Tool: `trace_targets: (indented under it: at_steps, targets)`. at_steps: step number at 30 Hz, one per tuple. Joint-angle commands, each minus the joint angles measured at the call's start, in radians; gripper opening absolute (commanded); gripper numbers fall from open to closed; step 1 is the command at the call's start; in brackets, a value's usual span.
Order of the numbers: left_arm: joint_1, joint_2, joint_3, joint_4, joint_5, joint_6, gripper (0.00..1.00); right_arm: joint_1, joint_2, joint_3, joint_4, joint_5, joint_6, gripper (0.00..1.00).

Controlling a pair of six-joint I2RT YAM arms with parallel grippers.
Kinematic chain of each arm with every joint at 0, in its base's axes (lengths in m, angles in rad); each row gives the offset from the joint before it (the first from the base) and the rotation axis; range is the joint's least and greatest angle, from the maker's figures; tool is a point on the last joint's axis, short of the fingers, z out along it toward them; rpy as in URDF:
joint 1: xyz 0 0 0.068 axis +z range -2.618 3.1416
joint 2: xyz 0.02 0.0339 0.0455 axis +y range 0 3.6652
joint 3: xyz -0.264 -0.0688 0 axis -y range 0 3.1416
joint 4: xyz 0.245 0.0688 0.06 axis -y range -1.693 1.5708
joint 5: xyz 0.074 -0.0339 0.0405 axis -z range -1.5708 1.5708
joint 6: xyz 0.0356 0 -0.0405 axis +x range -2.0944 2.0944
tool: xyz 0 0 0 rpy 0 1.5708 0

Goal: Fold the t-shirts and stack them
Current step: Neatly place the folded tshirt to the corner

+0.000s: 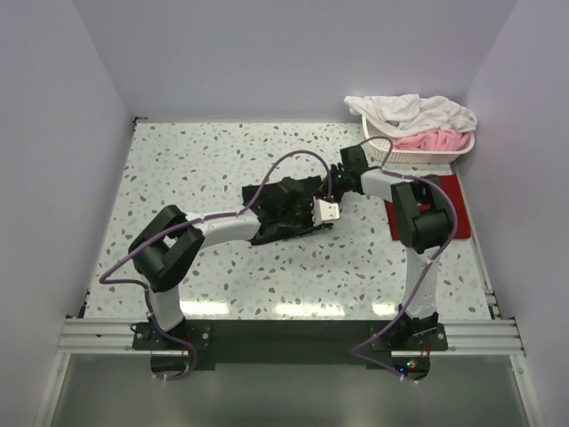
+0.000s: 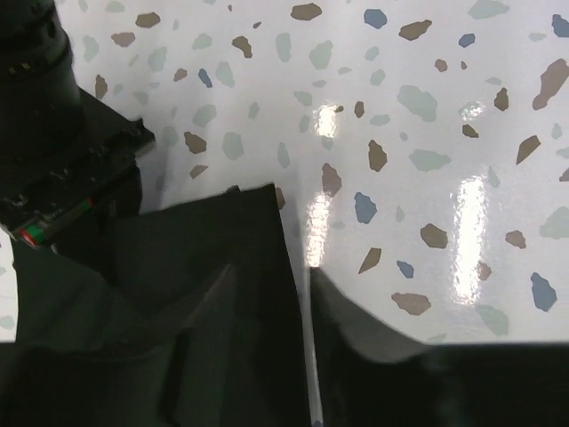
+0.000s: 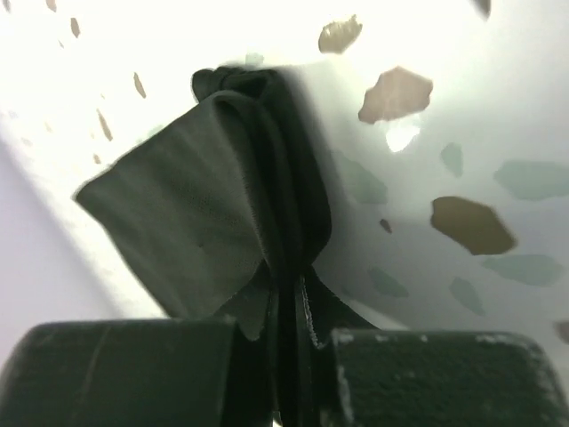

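The black t-shirt will go up, then to the right in the top view, and my right gripper will bring it down to release it on top of the dark red t-shirt, which already lies flat.
The black t-shirt lies folded in a neat rectangle in the middle of the speckled table. My right gripper is at its far right edge, and in the right wrist view this gripper is shut on a gathered fold of the black cloth. My left gripper rests at the shirt's right side. In the left wrist view its jaws stand slightly apart, with a thin strip of table showing between them and black cloth beside them. The dark red t-shirt lies flat at the right, partly under the right arm.
A white basket holding white and pink cloth stands at the back right corner. Walls close in the table on the left, back and right. The right gripper's black body fills the upper left of the left wrist view.
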Motion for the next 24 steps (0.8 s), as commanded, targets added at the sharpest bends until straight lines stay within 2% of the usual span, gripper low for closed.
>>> trace_targets:
  at_steps: [1,6,8,9,14,24]
  targets:
    - [0.044,-0.067,0.070,-0.084,0.040,-0.080,0.49,-0.007,0.007,0.075,-0.240,0.223,-0.273,0.00]
    - [0.120,-0.107,0.115,-0.233,0.044,-0.137,0.67,-0.012,-0.093,0.181,-0.463,0.283,-0.584,0.00]
    - [0.133,-0.129,0.123,-0.286,0.028,-0.143,0.92,-0.018,-0.125,0.199,-0.548,0.315,-0.647,0.00]
    - [0.140,-0.137,0.120,-0.294,0.021,-0.148,1.00,-0.028,-0.154,0.204,-0.589,0.324,-0.704,0.00]
    - [0.153,-0.170,0.093,-0.328,-0.012,-0.146,1.00,-0.073,-0.237,0.207,-0.652,0.398,-0.845,0.00]
    - [0.170,-0.157,0.064,-0.346,-0.032,-0.148,1.00,-0.226,-0.306,0.257,-0.726,0.403,-1.037,0.00]
